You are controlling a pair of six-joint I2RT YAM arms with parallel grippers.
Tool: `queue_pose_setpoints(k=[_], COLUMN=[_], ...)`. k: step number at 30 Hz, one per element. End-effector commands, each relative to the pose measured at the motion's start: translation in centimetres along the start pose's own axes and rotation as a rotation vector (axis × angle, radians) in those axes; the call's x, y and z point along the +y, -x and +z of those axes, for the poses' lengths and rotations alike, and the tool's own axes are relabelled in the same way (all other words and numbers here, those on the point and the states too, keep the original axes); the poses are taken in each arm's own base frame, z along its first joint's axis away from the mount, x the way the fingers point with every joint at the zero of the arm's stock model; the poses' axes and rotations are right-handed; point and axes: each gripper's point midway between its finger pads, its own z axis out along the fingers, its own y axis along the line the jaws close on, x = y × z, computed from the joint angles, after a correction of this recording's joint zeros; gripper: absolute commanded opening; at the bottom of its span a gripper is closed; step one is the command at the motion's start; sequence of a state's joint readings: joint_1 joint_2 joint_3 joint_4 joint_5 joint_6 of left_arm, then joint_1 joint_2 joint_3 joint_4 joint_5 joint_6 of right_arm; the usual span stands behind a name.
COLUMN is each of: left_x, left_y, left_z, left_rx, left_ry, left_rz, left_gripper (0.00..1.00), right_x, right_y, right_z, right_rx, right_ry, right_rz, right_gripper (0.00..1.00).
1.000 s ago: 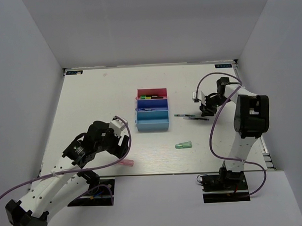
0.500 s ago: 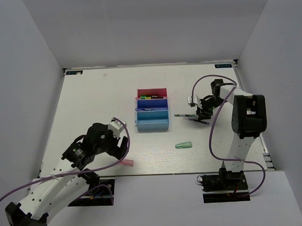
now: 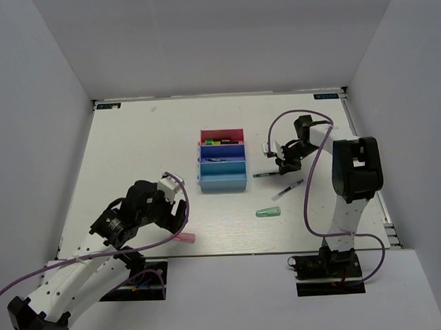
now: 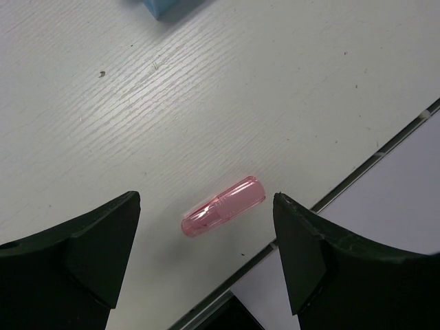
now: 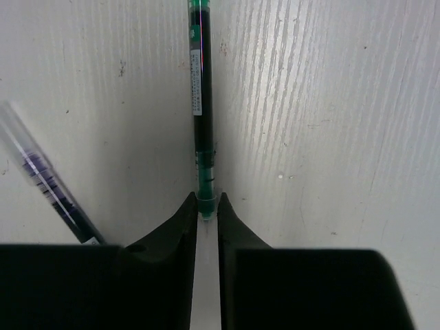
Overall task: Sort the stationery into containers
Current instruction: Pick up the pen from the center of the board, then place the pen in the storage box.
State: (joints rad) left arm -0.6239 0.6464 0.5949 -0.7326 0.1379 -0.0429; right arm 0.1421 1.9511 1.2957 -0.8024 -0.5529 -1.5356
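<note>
My right gripper is holding the green pen and will next carry it up, then down into the dark blue tray, where a thin pen already lies.
The three joined trays stand mid-table: magenta-red (image 3: 221, 133), dark blue (image 3: 221, 152), light blue (image 3: 222, 177). Highlighters lie in the red tray and a thin pen in the dark blue one. My right gripper (image 3: 281, 166) (image 5: 206, 203) is shut on the end of a thin green pen (image 5: 201, 103) (image 3: 266, 175) that lies on the table right of the trays. A second clear-and-blue pen (image 5: 48, 184) (image 3: 287, 189) lies slanted beside it. My left gripper (image 4: 206, 201) (image 3: 180, 218) is open and hovers over a pink capsule (image 4: 223, 206) (image 3: 185, 238), which lies between the fingers. A mint-green capsule (image 3: 268, 212) lies alone.
The pink capsule lies close to the table's near edge (image 4: 357, 168), a dark strip with a drop beyond it. White walls close in the table on three sides. Purple cables loop from both arms.
My right gripper has moved left and now pinches the green pen's end. The pen has shifted, and the second pen was knocked into a slant nearer the front. The left arm has barely moved.
</note>
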Motion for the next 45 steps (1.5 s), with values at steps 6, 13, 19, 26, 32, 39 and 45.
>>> queue_pose_setpoints(k=[6, 13, 19, 26, 32, 39, 45], left_x=[0.0, -0.1, -0.3, -0.4, -0.1, -0.2, -0.1], left_y=[0.0, 0.1, 0.4, 0.3, -0.1, -0.1, -0.1], left_z=[0.2, 0.2, 0.2, 0.5, 0.6, 0.6, 0.5], left_rx=[-0.017, -0.023, -0.033, -0.018, -0.008, -0.008, -0.017], left_ry=[-0.004, -0.01, -0.018, -0.026, -0.015, -0.016, -0.015], left_rz=[-0.009, -0.019, -0.017, -0.024, -0.027, -0.026, -0.024], left_gripper=[0.88, 0.88, 0.88, 0.88, 0.88, 0.88, 0.88], right_x=[-1.4, -2.1, -1.9, -5.2, -7.4, -7.3, -7.2], right_y=[0.1, 7.1, 12.6, 18.1, 21.8, 22.2, 21.2], right_z=[-1.2, -7.3, -10.2, -6.1, -3.3, 0.2, 1.5], right_rx=[0.055, -0.051, -0.13, -0.128, -0.097, -0.027, 0.016], right_ry=[-0.104, -0.311, -0.358, -0.314, -0.279, -0.22, -0.188], right_rz=[0.092, 0.091, 0.047, -0.09, -0.176, -0.24, -0.194], right_gripper=[0.0, 0.0, 0.0, 0.0, 0.0, 0.0, 0.05])
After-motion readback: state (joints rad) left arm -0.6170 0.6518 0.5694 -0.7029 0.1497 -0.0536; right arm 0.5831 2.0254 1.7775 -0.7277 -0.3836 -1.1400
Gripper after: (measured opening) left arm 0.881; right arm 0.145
